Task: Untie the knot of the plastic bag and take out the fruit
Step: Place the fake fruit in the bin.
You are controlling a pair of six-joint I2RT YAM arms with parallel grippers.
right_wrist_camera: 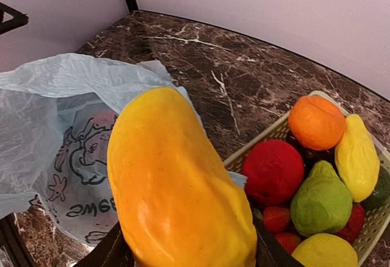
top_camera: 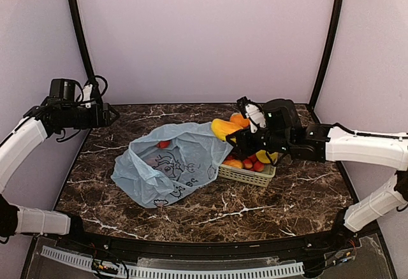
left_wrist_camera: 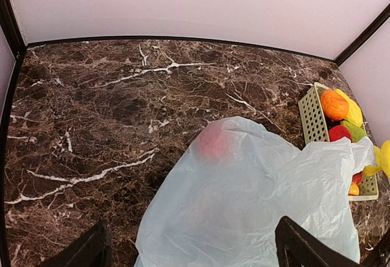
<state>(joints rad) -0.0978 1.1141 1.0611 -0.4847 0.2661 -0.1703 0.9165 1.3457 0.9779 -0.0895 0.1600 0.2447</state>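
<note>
The basket already has fruit in it, so next my right gripper will bring the mango (top_camera: 223, 128) down past the bag's rim onto the basket's side by the bag's opening (top_camera: 234, 162) and let it go.
The light blue plastic bag (top_camera: 169, 167) lies slack on the marble table, its mouth open toward the basket. No knot shows. A red-pink fruit (top_camera: 164, 144) shows through the film near the bag's far edge, also in the left wrist view (left_wrist_camera: 213, 140). My right gripper (top_camera: 234, 137) is shut on an orange-yellow mango (top_camera: 223, 128), held in the air between the bag mouth and the basket; the mango fills the right wrist view (right_wrist_camera: 177, 188). My left gripper (top_camera: 112, 114) is open and empty, raised at the far left, with the bag (left_wrist_camera: 256, 200) below it.
A pale green lattice basket (top_camera: 248, 176) right of the bag holds an orange (right_wrist_camera: 315, 122), a yellow lemon (right_wrist_camera: 356, 157), a green fruit (right_wrist_camera: 322, 200), a red fruit (right_wrist_camera: 273, 170) and strawberries. Walls enclose the table at the back and sides.
</note>
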